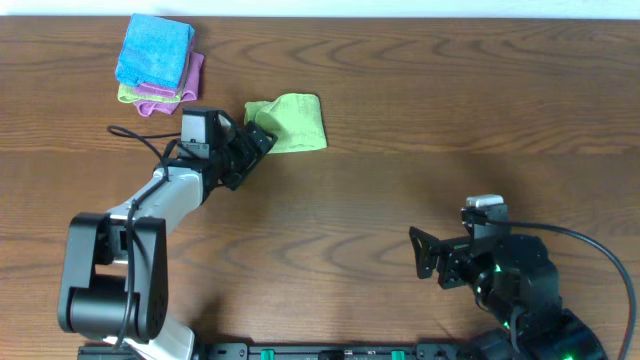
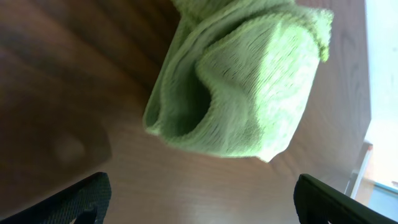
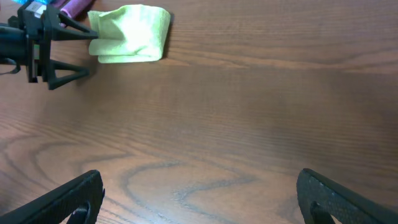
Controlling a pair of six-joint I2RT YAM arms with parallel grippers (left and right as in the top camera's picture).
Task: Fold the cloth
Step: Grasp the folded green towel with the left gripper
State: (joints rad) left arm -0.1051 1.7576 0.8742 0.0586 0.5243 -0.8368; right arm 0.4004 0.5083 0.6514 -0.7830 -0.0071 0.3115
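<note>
My left gripper moves its open, empty fingers to the right in the overhead view onto the cloth's folded edge next, since that fold gapes ahead of them.
The lime-green cloth [image 1: 292, 122] lies folded into a small bundle on the wooden table, upper middle in the overhead view. It fills the upper part of the left wrist view [image 2: 242, 81] and shows at the top left of the right wrist view [image 3: 134, 40]. My left gripper [image 1: 258, 143] is open, its fingertips just left of the cloth's near-left edge, with nothing between the fingers [image 2: 199, 202]. My right gripper [image 1: 428, 262] is open and empty over bare table at the lower right [image 3: 199, 199], far from the cloth.
A stack of folded cloths sits at the upper left: a bright blue cloth [image 1: 155, 50] on top of a purple cloth [image 1: 190, 80] and a green one. The table's far edge meets a white wall [image 1: 400, 8].
</note>
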